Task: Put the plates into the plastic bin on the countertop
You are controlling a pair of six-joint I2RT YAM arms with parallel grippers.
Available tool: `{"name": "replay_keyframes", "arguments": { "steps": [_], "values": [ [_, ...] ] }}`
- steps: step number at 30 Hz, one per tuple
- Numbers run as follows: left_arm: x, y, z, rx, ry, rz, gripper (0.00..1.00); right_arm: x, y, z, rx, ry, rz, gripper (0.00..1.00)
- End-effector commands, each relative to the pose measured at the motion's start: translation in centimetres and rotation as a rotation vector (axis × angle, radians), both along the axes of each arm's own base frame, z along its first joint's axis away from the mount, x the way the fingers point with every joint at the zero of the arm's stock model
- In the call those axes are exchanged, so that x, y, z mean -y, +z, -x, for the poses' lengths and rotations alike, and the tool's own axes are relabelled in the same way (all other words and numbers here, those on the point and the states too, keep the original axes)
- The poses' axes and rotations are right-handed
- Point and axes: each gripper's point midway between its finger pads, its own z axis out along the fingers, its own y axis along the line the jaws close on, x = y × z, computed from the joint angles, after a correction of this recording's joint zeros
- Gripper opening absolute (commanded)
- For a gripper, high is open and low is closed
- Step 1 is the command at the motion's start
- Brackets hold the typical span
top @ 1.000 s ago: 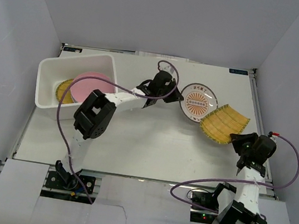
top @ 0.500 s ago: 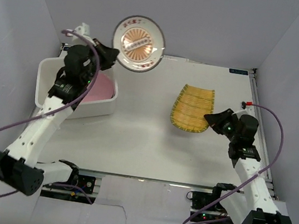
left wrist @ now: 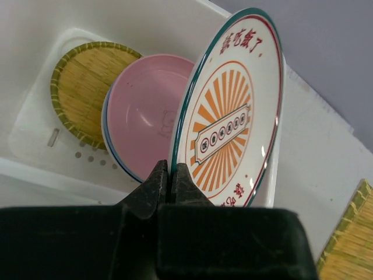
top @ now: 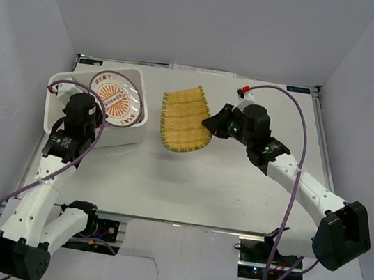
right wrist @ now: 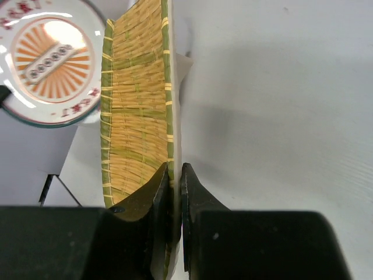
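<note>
The robot's right gripper needs to go to the left in the top view, then down over the bin's nearest rim (top: 144,98) to release the woven plate, which still hangs outside the bin.
My left gripper (top: 92,103) is shut on the rim of the white plate with the orange pattern (top: 116,98), holding it tilted over the white plastic bin (top: 54,121); in the left wrist view the gripper (left wrist: 172,172) pinches that plate (left wrist: 233,111). Inside the bin lie a pink plate (left wrist: 145,111) on a blue one and a round yellow woven plate (left wrist: 81,87). My right gripper (top: 212,124) is shut on the edge of the rectangular yellow woven plate (top: 184,118) and holds it above the countertop (top: 236,189), right of the bin; it also shows in the right wrist view (right wrist: 137,111).
Grey walls enclose the countertop on three sides. Metal rails (top: 321,139) run along its edges. The bin stands at the back left corner. The right arm (top: 294,177) stretches across the middle right of the surface.
My left gripper has lifted the orange-patterned plate and carried it over the bin. My right gripper has carried the woven plate leftward toward the bin.
</note>
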Motion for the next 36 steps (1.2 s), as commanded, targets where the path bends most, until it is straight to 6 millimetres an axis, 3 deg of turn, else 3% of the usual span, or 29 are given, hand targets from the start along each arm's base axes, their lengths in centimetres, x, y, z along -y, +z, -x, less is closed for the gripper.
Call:
{"name": "replay_keyframes", "arguments": {
  "steps": [1,2,3,5,6,11,12,13,14,15,16,17,18,19,20,22,23,24,25,26,28,31,32,33,35,36],
  "values": [
    [-1.5,-0.9,-1.2,0.0,0.035,0.04,0.0,-3.4,6.9,-1.0,0.183,0.036,-0.081,0.08],
    [-1.8,-1.4,-1.6,-0.001,0.03,0.059,0.0,-4.1,8.5,-1.2,0.209,0.046,-0.099,0.08],
    [-3.9,-1.7,-1.8,0.003,0.079,0.08,0.0,-5.0,8.1,-1.5,0.198,0.058,-0.089,0.08],
    [-4.2,-2.8,-2.6,-0.008,0.037,0.145,0.0,-6.6,9.0,-1.4,0.21,0.086,-0.089,0.08],
    [-5.7,-3.2,-2.7,-0.007,0.071,0.174,0.0,-7.6,9.8,-2.1,0.225,0.085,-0.085,0.08],
    [-6.3,-6.8,-4.5,-0.088,0.063,0.273,0.0,-11.9,11.1,-3.4,0.233,0.114,-0.094,0.08],
    [-6.2,-7.4,-4.6,-0.097,0.054,0.291,0.03,-12.8,10.0,-4.1,0.218,0.108,-0.079,0.08],
    [-6.2,-7.7,-4.6,-0.101,0.054,0.3,0.09,-13.6,11.4,-4.4,0.238,0.11,-0.099,0.08],
    [-5.7,-7.5,-4.7,-0.092,0.023,0.316,0.28,-14.2,11.5,-4.8,0.236,0.11,-0.101,0.08],
    [-5.4,-7.2,-4.5,-0.078,0.006,0.32,0.44,-15.3,10.0,-5.5,0.214,0.112,-0.085,0.08],
    [-5.3,-6.7,-4.5,-0.059,-0.003,0.32,0.59,-16.0,11.5,-5.8,0.232,0.114,-0.108,0.08],
    [-5.0,-5.4,-4.4,-0.024,-0.018,0.319,0.81,-16.9,10.0,-6.6,0.211,0.118,-0.092,0.08],
    [-4.9,-4.7,-4.4,-0.005,-0.027,0.32,0.89,-17.5,9.8,-6.9,0.209,0.12,-0.092,0.08],
    [-4.6,-3.8,-4.4,0.018,-0.037,0.332,0.94,-18.2,11.1,-7.2,0.23,0.12,-0.111,0.08],
    [-4.3,-2.8,-4.5,0.036,-0.051,0.337,0.98,-19.0,9.4,-8.0,0.207,0.121,-0.092,0.08],
    [-4.1,0.9,-4.6,0.116,-0.068,0.338,0.98,-20.0,9.1,-8.5,0.201,0.122,-0.097,0.08],
    [-4.1,2.5,-4.5,0.151,-0.074,0.331,0.98,-20.6,9.9,-8.8,0.212,0.123,-0.111,0.08],
    [-4.0,4.0,-4.4,0.183,-0.081,0.322,0.98,-21.4,8.4,-9.2,0.191,0.128,-0.099,0.08],
    [-3.9,5.6,-4.2,0.214,-0.09,0.315,0.98,-22.1,8.3,-8.9,0.189,0.14,-0.101,0.08],
    [-3.5,8.5,-4.0,0.261,-0.116,0.302,0.98,-22.9,7.7,-9.2,0.182,0.145,-0.097,0.08],
    [-1.9,11.5,-4.0,0.307,-0.219,0.307,0.98,-24.5,7.2,-8.4,0.179,0.169,-0.097,0.08],
    [1.0,13.1,-3.6,0.331,-0.384,0.324,0.98,-26.8,6.2,-7.3,0.173,0.198,-0.101,0.08],
    [1.9,13.2,-3.4,0.329,-0.429,0.331,0.98,-27.5,5.0,-7.2,0.161,0.203,-0.09,0.08],
    [2.6,13.1,-3.2,0.327,-0.465,0.333,0.98,-28.3,5.5,-6.6,0.166,0.213,-0.105,0.08],
    [4.8,13.0,-2.7,0.317,-0.574,0.343,0.98,-29.4,4.3,-6.3,0.146,0.22,-0.108,0.08],
    [5.5,12.7,-2.5,0.307,-0.61,0.342,0.98,-29.7,4.7,-6.4,0.153,0.2,-0.117,0.15]
  ]
}}
